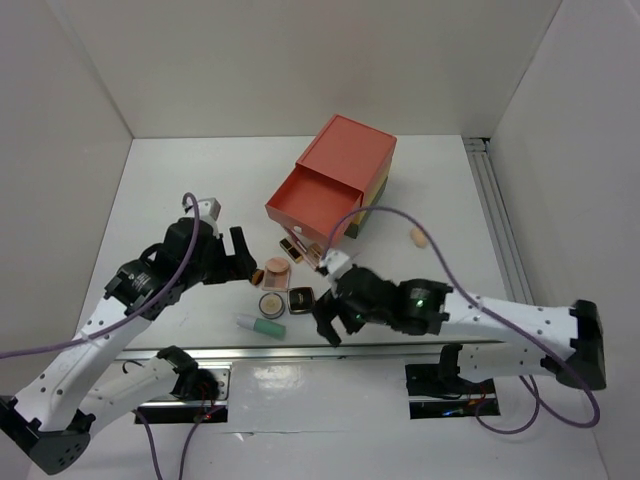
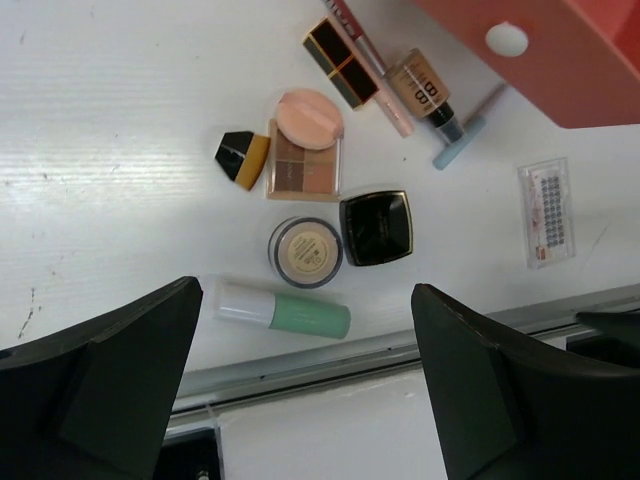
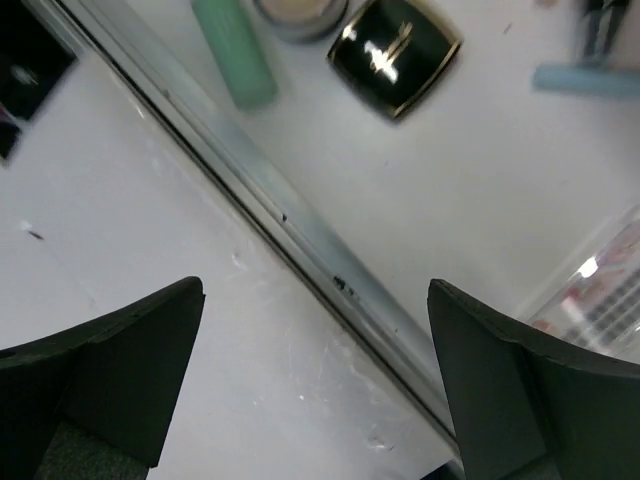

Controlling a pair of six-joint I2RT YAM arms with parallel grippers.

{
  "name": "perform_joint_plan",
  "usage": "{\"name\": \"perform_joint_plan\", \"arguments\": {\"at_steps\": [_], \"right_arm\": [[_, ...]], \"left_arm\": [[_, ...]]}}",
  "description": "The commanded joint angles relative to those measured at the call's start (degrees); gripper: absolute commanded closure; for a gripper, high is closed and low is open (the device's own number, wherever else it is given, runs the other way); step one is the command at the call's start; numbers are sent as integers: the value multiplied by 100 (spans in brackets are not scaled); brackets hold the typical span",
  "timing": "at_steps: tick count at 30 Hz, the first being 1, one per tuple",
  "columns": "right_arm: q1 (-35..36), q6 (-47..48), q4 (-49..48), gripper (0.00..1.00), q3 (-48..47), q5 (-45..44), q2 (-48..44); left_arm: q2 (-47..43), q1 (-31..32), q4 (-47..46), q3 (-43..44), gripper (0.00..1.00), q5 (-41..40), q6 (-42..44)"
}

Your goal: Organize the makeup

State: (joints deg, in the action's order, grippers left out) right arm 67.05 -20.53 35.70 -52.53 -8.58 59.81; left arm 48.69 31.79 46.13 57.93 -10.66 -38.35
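My right gripper will next turn and go down, away from my base, onto the black square compact (image 1: 301, 300) (image 3: 394, 54).
The makeup lies in a cluster in front of the open coral drawer (image 1: 305, 195). It holds a white-green tube (image 2: 283, 307), a round beige compact (image 2: 306, 250), a black square compact (image 2: 376, 227), a palette with a peach puff (image 2: 305, 150), a black-gold makeup brush (image 2: 340, 62), a blue stick (image 2: 460, 135) and a clear lash pack (image 2: 548, 213). My left gripper (image 2: 305, 330) hovers open above the tube, holding nothing. My right gripper (image 3: 315, 300) is open and empty over the table's near edge, right of the black compact (image 3: 393, 50). A peach sponge (image 1: 419, 237) lies alone to the right.
The coral-yellow-green drawer box (image 1: 345, 160) stands at the back middle with its top drawer pulled out. A metal rail (image 3: 300, 240) runs along the table's near edge. White walls enclose the table on three sides.
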Motion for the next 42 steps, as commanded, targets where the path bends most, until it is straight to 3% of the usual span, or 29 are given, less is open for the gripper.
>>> {"name": "perform_joint_plan", "arguments": {"at_steps": [1, 4, 8, 11, 15, 19, 26, 31, 37, 39, 42], "right_arm": [[1097, -1082, -116, 0, 147, -1315, 948], [1504, -2320, 374, 0, -423, -2538, 2239], [1452, -2965, 412, 0, -916, -2842, 3603], [1321, -2965, -306, 0, -1048, -2738, 4124], [978, -3035, -1053, 0, -882, -2667, 4249], [705, -2536, -1961, 0, -591, -2184, 4249], [539, -2630, -1286, 0, -1022, -2420, 4477], [274, -2596, -1978, 0, -829, -2289, 4609], [221, -2684, -2032, 0, -1057, -2552, 4890], [160, -2684, -2085, 6, -1057, -2552, 4952], [160, -2684, -2024, 35, -1057, -2613, 4900]], "left_arm": [[-201, -6, 221, 8, 0, -226, -295], [-333, -6, 362, 8, 0, -226, -383], [-492, -6, 494, 60, 0, -226, -384], [-615, -6, 651, 113, 0, -156, -384], [-676, -6, 774, 175, 0, -226, -384], [-729, -6, 828, 227, 0, -279, -261], [-729, -6, 933, 298, 0, -419, -208], [-677, -6, 933, 298, 0, -358, -208], [-624, -6, 933, 298, 0, -358, -208], [-624, -6, 933, 350, 0, -358, -208], [-624, -6, 933, 350, 0, -358, -208]]}}
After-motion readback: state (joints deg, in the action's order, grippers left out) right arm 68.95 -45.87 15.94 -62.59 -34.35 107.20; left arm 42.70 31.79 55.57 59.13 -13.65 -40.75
